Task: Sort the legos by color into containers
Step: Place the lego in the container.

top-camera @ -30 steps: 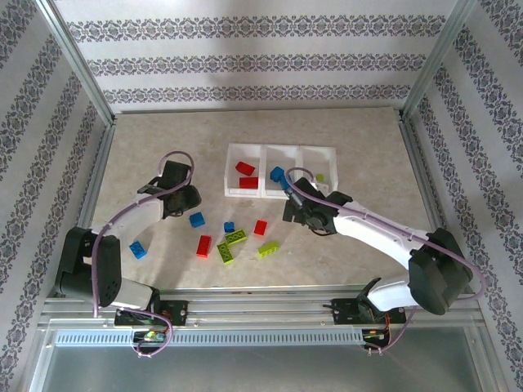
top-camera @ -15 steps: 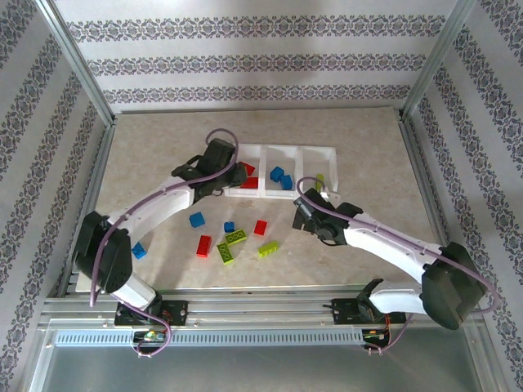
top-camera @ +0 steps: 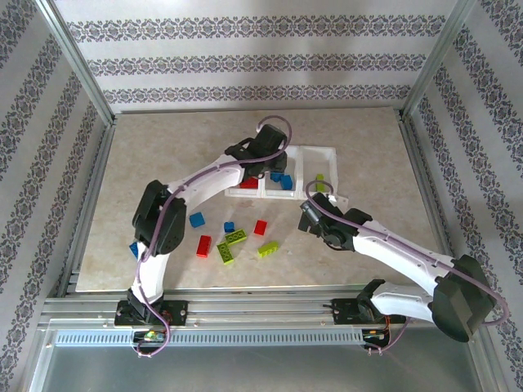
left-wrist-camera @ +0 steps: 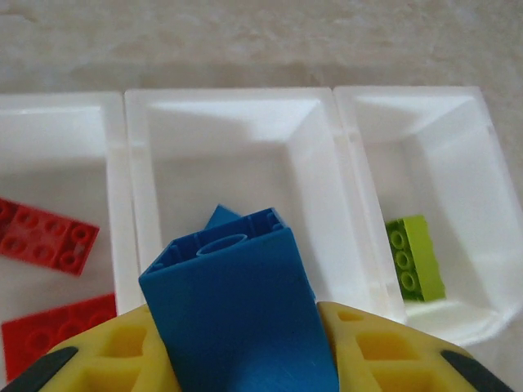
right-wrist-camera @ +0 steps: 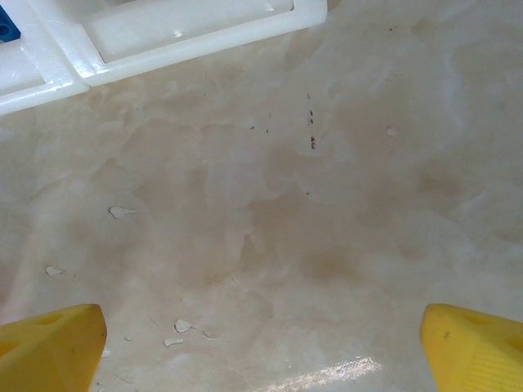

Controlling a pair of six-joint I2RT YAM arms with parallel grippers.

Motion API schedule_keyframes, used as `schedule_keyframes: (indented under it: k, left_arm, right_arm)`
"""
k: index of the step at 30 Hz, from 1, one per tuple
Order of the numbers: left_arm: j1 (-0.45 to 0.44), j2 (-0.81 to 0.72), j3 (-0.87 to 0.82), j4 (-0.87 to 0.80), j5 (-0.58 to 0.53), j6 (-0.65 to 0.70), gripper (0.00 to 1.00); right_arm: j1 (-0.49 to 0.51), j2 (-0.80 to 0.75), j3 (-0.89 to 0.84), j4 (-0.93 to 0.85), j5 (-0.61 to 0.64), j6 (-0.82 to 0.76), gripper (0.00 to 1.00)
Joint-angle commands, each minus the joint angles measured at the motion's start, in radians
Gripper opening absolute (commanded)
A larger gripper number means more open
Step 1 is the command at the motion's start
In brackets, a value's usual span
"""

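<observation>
The left gripper lowers toward the tray's middle compartment next and releases the blue lego [left-wrist-camera: 237, 310] there, since that compartment, already holding blue, lies below the yellow fingers.
My left gripper [top-camera: 263, 167] hangs over the containers, a white three-compartment tray [top-camera: 315, 149], and is shut on a blue lego [left-wrist-camera: 237, 310]. In the left wrist view that brick sits above the middle compartment, between yellow fingers [left-wrist-camera: 384, 347], with another blue brick [left-wrist-camera: 219, 219] beneath it. Two red bricks [left-wrist-camera: 45, 237] lie in the left compartment and a green one [left-wrist-camera: 415, 257] in the right. My right gripper [top-camera: 313, 211] stands open over bare table just in front of the tray's right end [right-wrist-camera: 188, 28], nothing between its fingers.
Loose bricks lie on the table in front of the tray: blue [top-camera: 197, 219], blue [top-camera: 229, 227], red [top-camera: 261, 227], red [top-camera: 203, 245], green [top-camera: 237, 237], green [top-camera: 268, 248], green. Another blue one [top-camera: 135, 249] sits by the left arm. Metal frame rails border the table.
My left arm has swung from the table's left side to above the tray, carrying the blue brick. My right gripper has drawn back from the tray toward the near right.
</observation>
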Motion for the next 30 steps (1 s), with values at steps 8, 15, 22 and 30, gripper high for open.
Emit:
schedule_keyframes:
  k: [8,15,22,30]
  left_arm:
    - [-0.005,0.188,0.248,-0.120,-0.009,0.063,0.33]
    - [-0.005,0.207,0.262,-0.107,0.013,0.053,0.43]
    - [-0.005,0.198,0.263,-0.110,0.016,0.057,0.56]
    - [-0.005,0.087,0.222,-0.133,0.027,0.058,0.70]
  right_arm:
    - [-0.011,-0.059,-0.016,-0.038,0.019,0.044,0.99]
    - [-0.011,-0.061,-0.003,-0.050,0.020,0.037,0.98]
    - [-0.010,-0.059,0.000,-0.045,0.024,0.035,0.98]
    - [-0.003,-0.044,0.013,-0.027,0.024,0.023,0.98]
